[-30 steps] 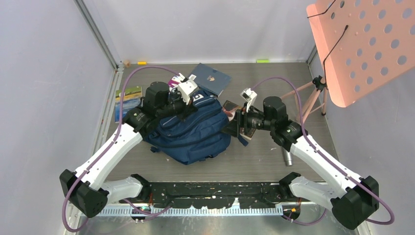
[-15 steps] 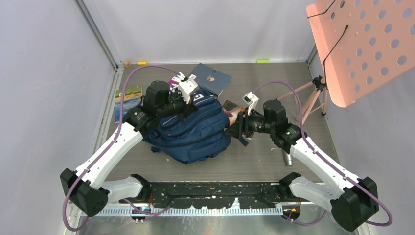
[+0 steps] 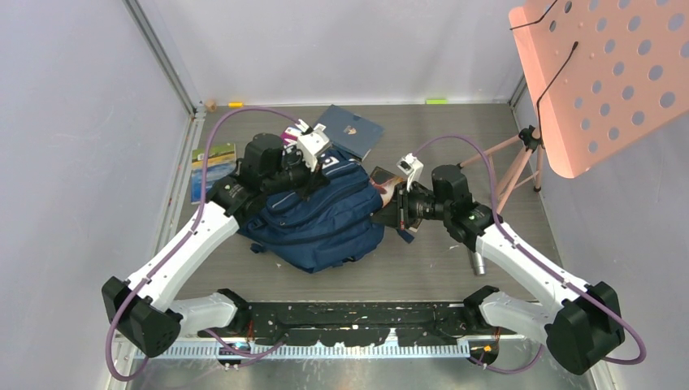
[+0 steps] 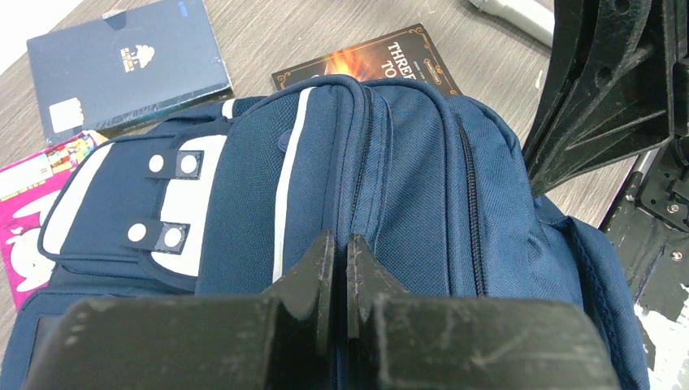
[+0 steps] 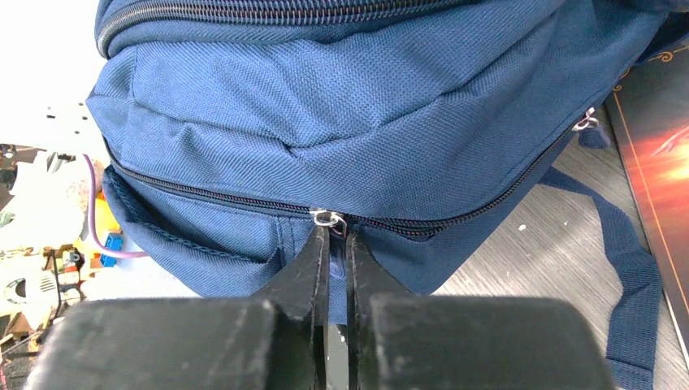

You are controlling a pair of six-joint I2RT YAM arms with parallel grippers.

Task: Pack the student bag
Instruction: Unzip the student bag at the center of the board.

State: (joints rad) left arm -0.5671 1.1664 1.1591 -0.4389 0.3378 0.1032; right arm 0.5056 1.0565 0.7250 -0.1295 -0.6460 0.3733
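The bag's opposite corner (image 3: 257, 236) is to the left of my right gripper in the top view, so my right gripper needs to move along the closed zipper to that corner and then let go.
The student bag (image 3: 318, 231), navy with white patches (image 4: 175, 203), lies in the middle of the table. My left gripper (image 3: 314, 174) rests on its top end; in the left wrist view the gripper (image 4: 340, 244) is shut, pinching a ridge of the bag's blue fabric (image 4: 406, 162). My right gripper (image 3: 383, 208) is at the bag's right side. In the right wrist view the gripper (image 5: 337, 231) is shut on a blue zipper pull, whose metal ring (image 5: 327, 217) shows just above the fingertips on a closed zipper (image 5: 203, 197).
A navy notebook (image 3: 350, 130) lies behind the bag, beside a dark book with a flame cover (image 4: 366, 61) and a pink booklet (image 4: 32, 203). Another book (image 3: 211, 166) lies at the left wall. A silver cylinder (image 3: 477, 262) and a tripod with an orange perforated board (image 3: 601, 73) are at the right.
My right gripper has moved down at the bag's side and closed on the zipper pull. The left arm has held still on the bag.
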